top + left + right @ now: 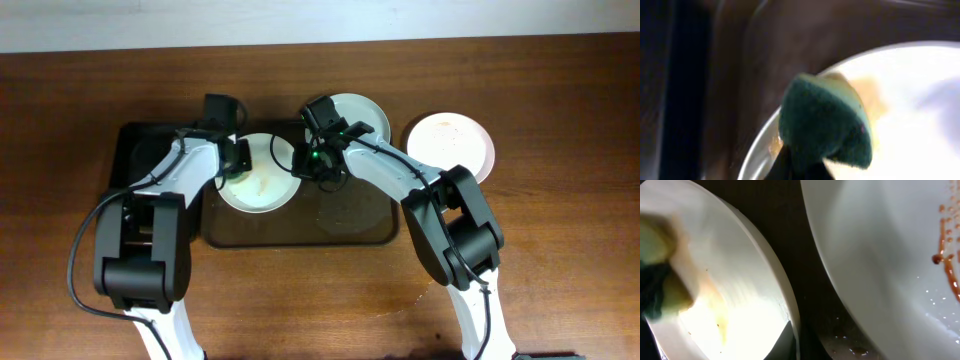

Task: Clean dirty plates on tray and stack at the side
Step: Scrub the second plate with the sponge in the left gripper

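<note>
My right gripper will next lift the plate, carry it past the tray [300, 236], lower it onto the pinkish plate [452, 142] and let it go, because the pinkish one is set aside.
A white plate [262, 178] smeared with yellowish sauce lies on the dark tray [300, 236]. My left gripper [232, 160] is shut on a green-and-yellow sponge [825, 122], which presses on the plate's left rim [760, 145]. My right gripper [303, 166] is shut on the right rim of that plate [790, 315], one finger showing inside the rim. A second white plate [362, 108] with red sauce spots [945, 260] sits at the tray's back right. A pinkish plate [452, 142] rests on the table to the right of the tray.
The tray's front half [340, 215] is wet and bare. A black area [135, 150] lies left of the tray under my left arm. Brown wooden table [560, 230] surrounds everything.
</note>
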Controlling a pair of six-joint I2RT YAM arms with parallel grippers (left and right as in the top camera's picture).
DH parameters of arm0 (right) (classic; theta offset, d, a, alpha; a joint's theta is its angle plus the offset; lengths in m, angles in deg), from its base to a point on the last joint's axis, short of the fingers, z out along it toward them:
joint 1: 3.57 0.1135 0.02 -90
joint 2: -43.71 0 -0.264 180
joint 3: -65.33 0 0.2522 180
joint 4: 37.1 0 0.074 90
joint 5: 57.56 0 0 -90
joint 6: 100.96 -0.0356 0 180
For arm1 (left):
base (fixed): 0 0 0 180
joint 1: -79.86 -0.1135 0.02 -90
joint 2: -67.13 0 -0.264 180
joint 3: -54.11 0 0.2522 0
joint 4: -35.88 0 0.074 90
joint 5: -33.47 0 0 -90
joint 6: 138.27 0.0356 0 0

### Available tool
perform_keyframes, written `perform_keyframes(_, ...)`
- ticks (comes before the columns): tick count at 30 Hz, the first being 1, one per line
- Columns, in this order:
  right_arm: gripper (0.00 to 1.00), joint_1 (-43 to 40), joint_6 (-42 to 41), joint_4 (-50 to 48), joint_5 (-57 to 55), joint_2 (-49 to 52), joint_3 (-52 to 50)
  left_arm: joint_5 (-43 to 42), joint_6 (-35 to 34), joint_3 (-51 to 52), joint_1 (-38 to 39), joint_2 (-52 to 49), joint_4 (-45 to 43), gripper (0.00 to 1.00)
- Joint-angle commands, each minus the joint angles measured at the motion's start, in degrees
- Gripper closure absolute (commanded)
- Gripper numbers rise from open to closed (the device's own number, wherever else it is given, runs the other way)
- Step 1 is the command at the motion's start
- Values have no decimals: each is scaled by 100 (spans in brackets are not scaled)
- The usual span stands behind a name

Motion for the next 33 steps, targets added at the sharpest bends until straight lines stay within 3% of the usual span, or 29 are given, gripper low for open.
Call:
perform_keyframes(1, 96, -70, 15, 0, 59, 118, 55, -1067, 651, 372, -46, -431, 927, 99)
perform_keyframes(4, 96, -70, 15, 0, 79, 118, 55, -3436, 2022, 372, -46, -431, 1010, 99)
perform_keyframes(7, 96, -70, 17, 0, 79, 118, 55, -3388, 1947, 372, -59, -431, 507, 99)
perform_keyframes(9, 96, -70, 17, 2, 79, 118, 55, -2667, 1091, 372, -219, -431, -258, 99)
perform_keyframes(13, 96, -70, 17, 2, 79, 118, 55, -1292, 391, 372, -531, -431, -1128, 99)
perform_keyframes(16, 96, -70, 17, 2, 79, 118, 55, -1193, 396, 372, -697, -431, -560, 99)
perform_keyframes(18, 96, -76, 17, 2, 79, 118, 55, -1241, 402, 372, -695, -431, 433, 99)
perform_keyframes(20, 96, -74, 17, -2, 81, 118, 55, -1663, 601, 372, -682, -431, 1029, 99)
perform_keyframes(23, 96, -74, 15, -9, 101, 118, 55, -3351, 1517, 372, -658, -431, 942, 99)
perform_keyframes(26, 96, -74, 17, -9, 125, 118, 55, -4153, 1261, 363, -678, -431, -188, 99)
perform_keyframes(28, 96, -74, 20, -4, 127, 118, 55, -4186, 772, 225, -748, -431, -809, 99)
perform_keyframes(33, 96, -74, 20, -4, 127, 118, 55, -4852, 669, -940, -1154, -417, -616, 99)
